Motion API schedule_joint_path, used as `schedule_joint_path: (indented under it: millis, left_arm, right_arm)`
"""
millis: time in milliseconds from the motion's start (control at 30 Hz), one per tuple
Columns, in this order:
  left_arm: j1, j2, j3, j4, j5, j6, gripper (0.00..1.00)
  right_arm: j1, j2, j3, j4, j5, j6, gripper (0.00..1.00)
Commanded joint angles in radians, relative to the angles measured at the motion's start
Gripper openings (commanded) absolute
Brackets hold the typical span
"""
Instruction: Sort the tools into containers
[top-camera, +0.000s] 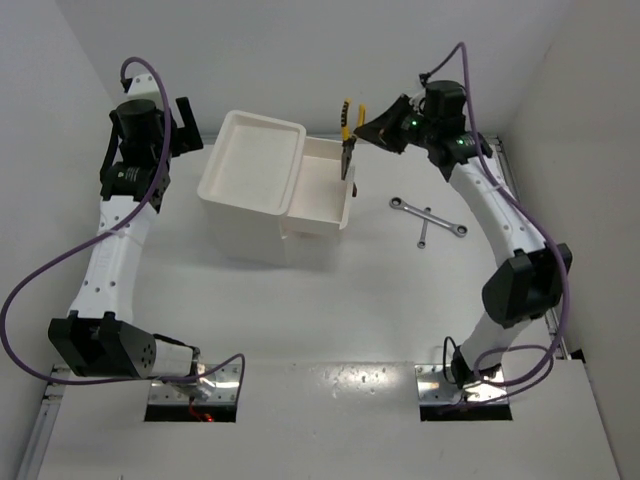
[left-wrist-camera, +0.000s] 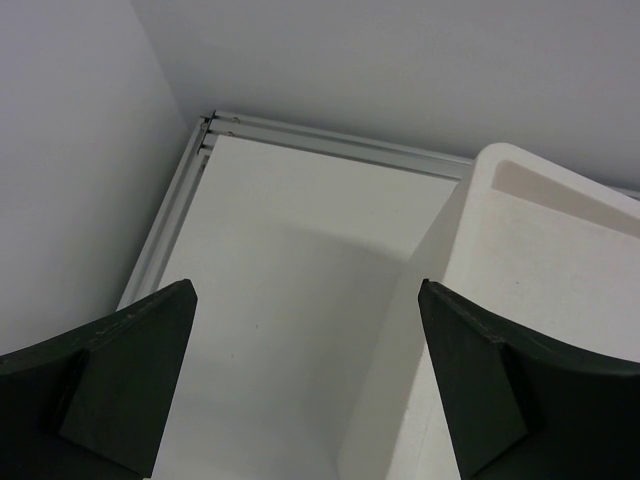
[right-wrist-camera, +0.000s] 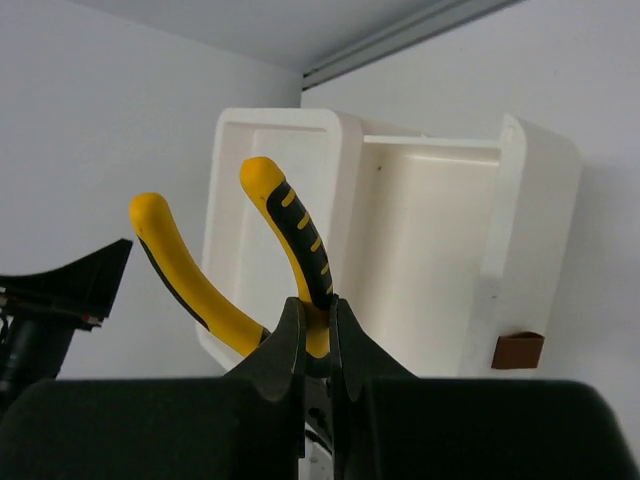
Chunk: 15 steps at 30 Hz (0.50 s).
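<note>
The robot's right gripper should move the pliers to the left in the top view, then lower them and let them go on the open drawer's empty bottom, which is below the gripper there.
My right gripper is shut on the yellow-handled pliers and holds them in the air over the far right corner of the open white drawer. The handles point away and the dark jaws hang down. In the right wrist view my gripper clamps one handle of the pliers, with the open drawer and the drawer unit's body behind. The white drawer unit's body stands left of its open drawer. Two silver wrenches lie crossed on the table to the right. My left gripper is open and empty. No screwdriver shows.
The left wrist view shows my open left gripper over bare table beside the drawer unit's rim, near the back left corner rail. White walls enclose the table on the left, back and right.
</note>
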Motion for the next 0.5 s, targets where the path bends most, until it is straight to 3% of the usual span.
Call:
schedule_joint_path:
  millis: [0,367,467]
  left_arm:
    - [0.002,-0.033,-0.001,0.026,-0.003,-0.008,1.00]
    - [0.002,-0.033,-0.035,0.026,-0.003,-0.008,1.00]
    - [0.002,-0.033,-0.035,0.026,-0.003,-0.008,1.00]
  right_arm:
    - [0.043,0.071,0.086,-0.018,0.060,0.132,0.00]
    - [0.114,0.206,0.210,-0.131,0.143,0.140,0.00]
    - [0.126,0.218,0.221,-0.108,0.134,0.130,0.15]
